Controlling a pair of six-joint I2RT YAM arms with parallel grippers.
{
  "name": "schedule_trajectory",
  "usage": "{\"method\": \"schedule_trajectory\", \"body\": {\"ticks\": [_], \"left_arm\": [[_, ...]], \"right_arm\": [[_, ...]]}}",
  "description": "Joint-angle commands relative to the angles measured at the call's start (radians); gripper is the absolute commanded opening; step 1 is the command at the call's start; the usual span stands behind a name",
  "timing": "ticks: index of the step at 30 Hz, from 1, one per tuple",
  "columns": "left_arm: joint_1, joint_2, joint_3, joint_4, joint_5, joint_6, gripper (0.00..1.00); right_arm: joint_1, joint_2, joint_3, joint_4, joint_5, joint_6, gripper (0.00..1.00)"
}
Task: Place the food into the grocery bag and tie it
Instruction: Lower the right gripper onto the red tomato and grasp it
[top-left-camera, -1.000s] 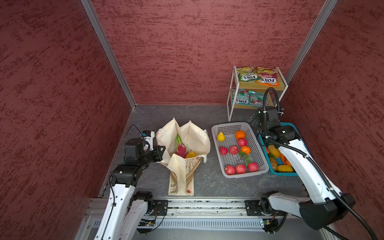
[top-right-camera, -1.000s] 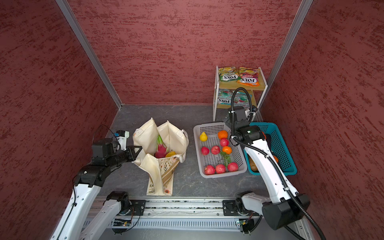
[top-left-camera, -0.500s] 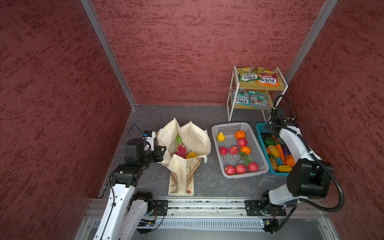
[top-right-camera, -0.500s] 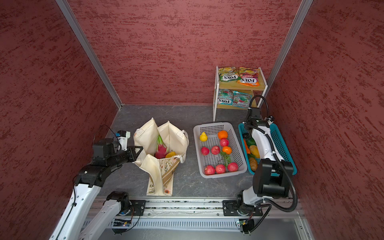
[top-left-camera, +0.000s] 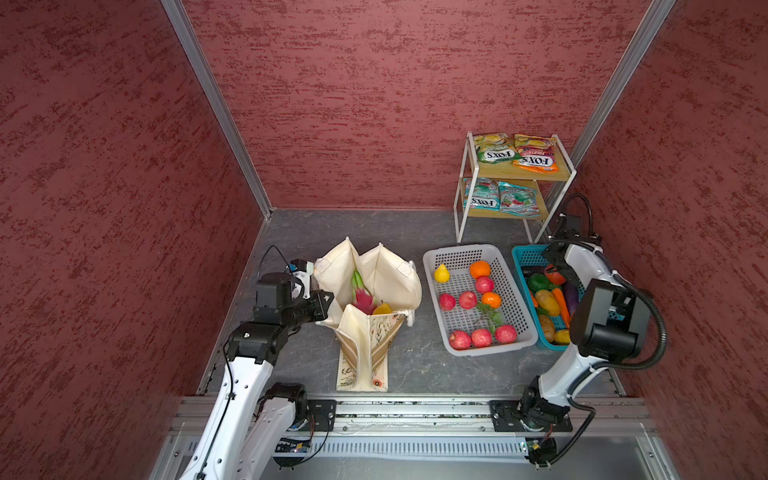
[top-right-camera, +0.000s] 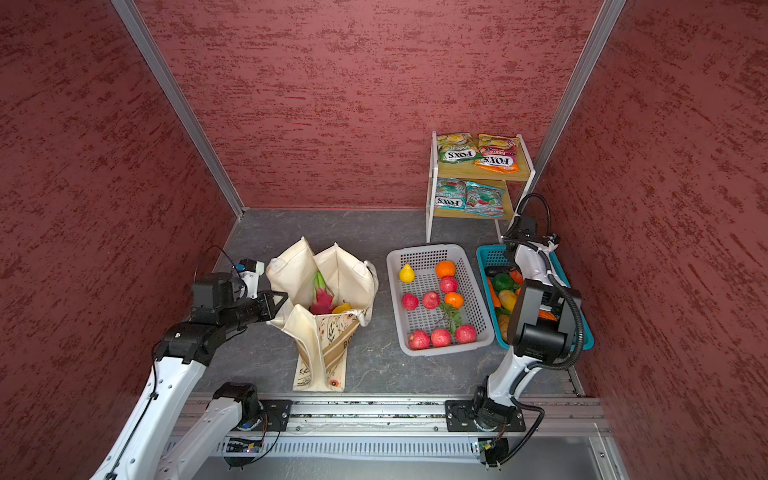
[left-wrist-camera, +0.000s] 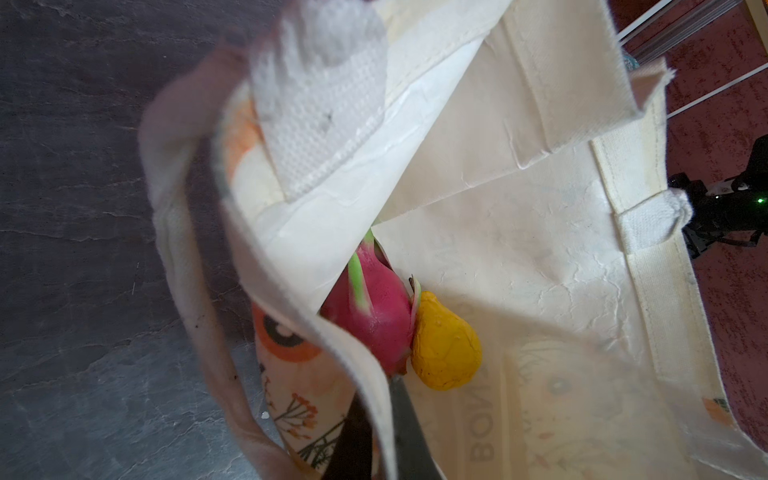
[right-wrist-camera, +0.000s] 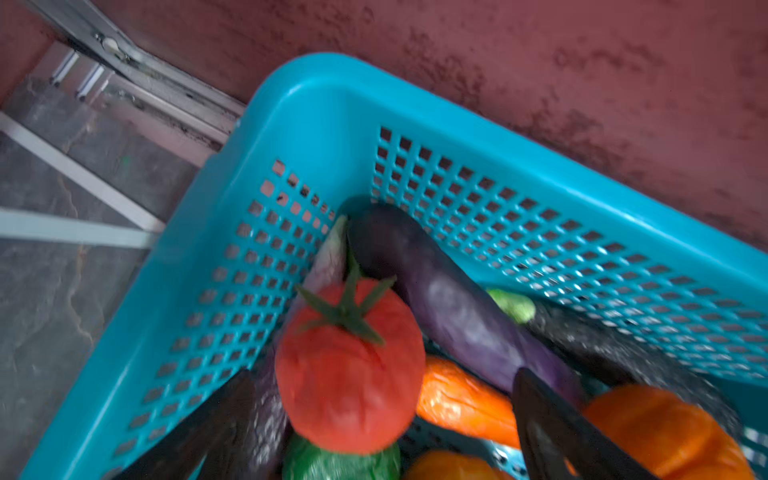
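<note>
My right gripper must go farther down into the teal basket (right-wrist-camera: 316, 108), open fingers around the round sides of the red tomato still below them, then close.
The cream grocery bag (top-left-camera: 390, 274) stands open on the floor at centre left, with a pink dragon fruit (top-left-camera: 362, 297) and a yellow fruit (left-wrist-camera: 446, 343) inside. My left gripper (left-wrist-camera: 384, 440) is shut on the bag's left rim (top-right-camera: 278, 300), holding it up. At the far end of the teal basket (right-wrist-camera: 316, 108), my right gripper (right-wrist-camera: 380, 432) is open. Its dark fingers (right-wrist-camera: 552, 428) stand above a red tomato (right-wrist-camera: 349, 365) without closing on it. A purple eggplant (right-wrist-camera: 457, 299) lies beside the tomato. In both top views this gripper (top-left-camera: 555, 268) points down into the basket.
A grey perforated basket (top-left-camera: 465, 252) with red apples, oranges and a yellow pear sits between the bag and the teal basket (top-right-camera: 488, 251). A white-framed shelf (top-left-camera: 519, 172) with FOX'S packets stands at the back right. Red walls close in on three sides, and a rail runs along the front.
My right arm has moved in over the teal basket from its far left rim, and the gripper has come down towards the tomato. The left gripper and bag have not moved.
</note>
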Motion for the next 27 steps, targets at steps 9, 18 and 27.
{"method": "schedule_trajectory", "body": {"ticks": [9, 18, 27], "left_arm": [[-0.001, 0.011, -0.004, -0.011, -0.018, -0.002, 0.11], [-0.001, 0.011, -0.004, -0.010, -0.015, 0.001, 0.12], [-0.001, 0.008, -0.006, -0.009, -0.010, 0.000, 0.13]], "right_arm": [[-0.029, 0.042, 0.027, 0.061, -0.167, 0.039, 0.97], [-0.030, 0.111, 0.078, 0.041, -0.197, 0.063, 0.97], [-0.030, 0.119, 0.062, 0.045, -0.204, 0.083, 0.93]]}}
